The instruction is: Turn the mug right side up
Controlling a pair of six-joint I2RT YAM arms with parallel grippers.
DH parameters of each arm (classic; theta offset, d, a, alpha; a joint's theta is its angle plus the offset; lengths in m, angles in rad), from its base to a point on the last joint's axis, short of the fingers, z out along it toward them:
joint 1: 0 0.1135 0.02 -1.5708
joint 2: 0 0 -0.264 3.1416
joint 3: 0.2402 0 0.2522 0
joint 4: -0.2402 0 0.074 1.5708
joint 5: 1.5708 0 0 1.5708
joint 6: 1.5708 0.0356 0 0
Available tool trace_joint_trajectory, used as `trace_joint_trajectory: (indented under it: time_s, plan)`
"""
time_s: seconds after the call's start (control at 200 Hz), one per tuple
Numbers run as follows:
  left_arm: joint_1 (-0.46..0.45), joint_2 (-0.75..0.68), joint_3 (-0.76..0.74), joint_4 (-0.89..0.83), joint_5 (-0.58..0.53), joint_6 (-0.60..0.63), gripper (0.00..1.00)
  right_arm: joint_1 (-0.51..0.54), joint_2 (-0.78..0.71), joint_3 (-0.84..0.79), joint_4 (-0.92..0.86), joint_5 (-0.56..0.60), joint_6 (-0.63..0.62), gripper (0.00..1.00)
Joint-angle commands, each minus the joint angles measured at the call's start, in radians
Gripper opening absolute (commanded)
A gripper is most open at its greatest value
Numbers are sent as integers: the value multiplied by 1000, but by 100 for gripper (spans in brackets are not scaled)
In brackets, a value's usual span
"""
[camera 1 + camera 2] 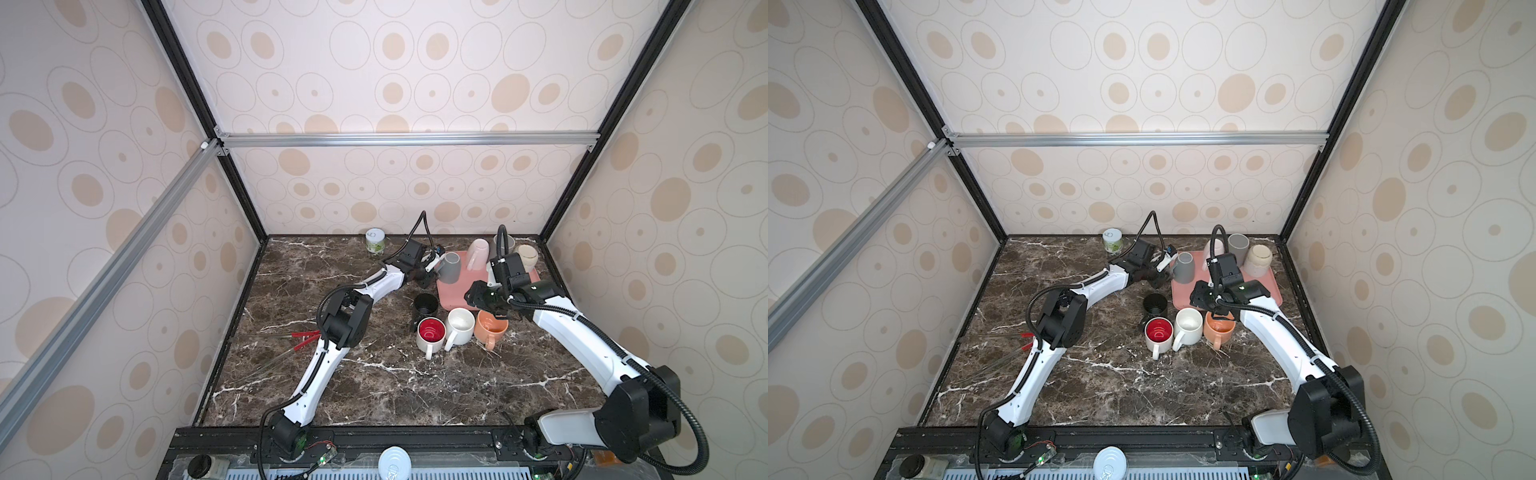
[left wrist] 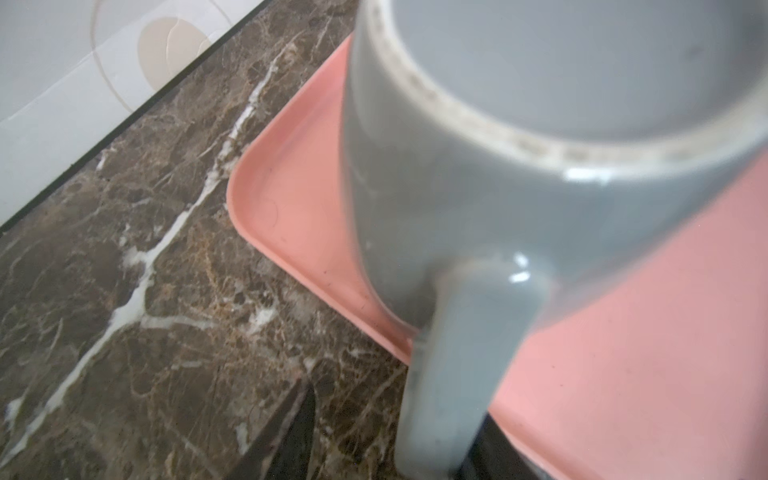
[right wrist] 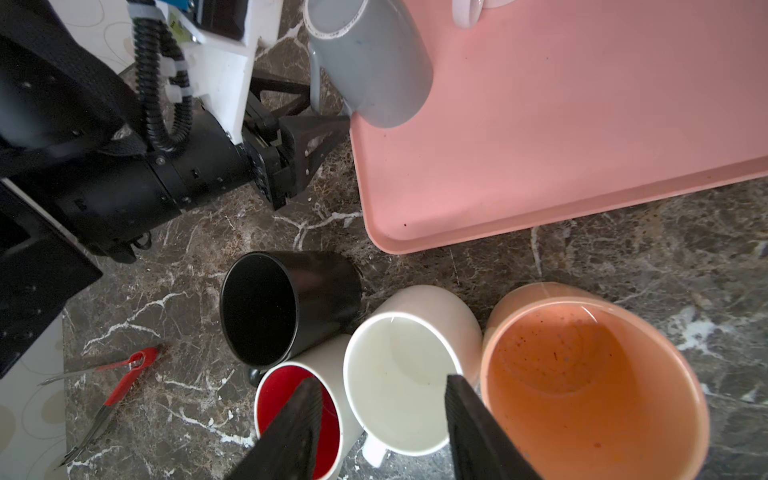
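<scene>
My left gripper should shift slightly next before it brings both fingers together on the mug's handle [image 2: 457, 353], since the handle is still over by one finger and not midway between the two.
The grey mug [image 1: 451, 268] [image 1: 1183, 266] stands upside down on the left end of the pink tray [image 1: 451, 296]. In the left wrist view its unglazed foot ring faces up on the mug [image 2: 457, 187]. My left gripper [image 1: 432, 271] [image 2: 399, 415] is open, with one finger on each side of the mug's handle [image 2: 457, 353]. There is a gap on one side of the handle. My right gripper [image 1: 473, 297] [image 3: 382, 380] hangs open and empty above the upright mugs in front of the tray.
In front of the tray stand upright black [image 1: 424, 305], red-lined [image 1: 431, 332], white [image 1: 460, 324] and orange [image 1: 492, 326] mugs. Upside-down pink [image 1: 477, 253], grey [image 1: 503, 245] and beige [image 1: 527, 255] mugs fill the tray's back. A jar [image 1: 375, 241] stands by the wall. Red-handled tools [image 1: 305, 336] lie at the left.
</scene>
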Motion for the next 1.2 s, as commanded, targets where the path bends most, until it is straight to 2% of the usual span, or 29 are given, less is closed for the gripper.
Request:
trace_joint_trajectory:
  time_s: [0.0,0.19,0.355,0.465,0.805,0.985,1.19]
  plan:
    - [0,20,59,7,54,50,52,7,33,-9,17,-11,14,52]
    - [0,38,85,31,78,64,52,8,75,12,22,-22,14,52]
    - [0,62,111,31,93,62,48,9,70,-10,23,-23,22,52]
    - [0,66,111,31,89,62,41,9,44,-44,26,-17,36,52]
    - [0,37,110,16,102,56,8,9,-38,-122,37,10,66,52]
    - [-2,-16,108,-5,98,67,0,8,-70,-138,56,16,82,52]
    - [-2,-111,48,7,103,69,0,9,-123,-144,68,38,95,52]
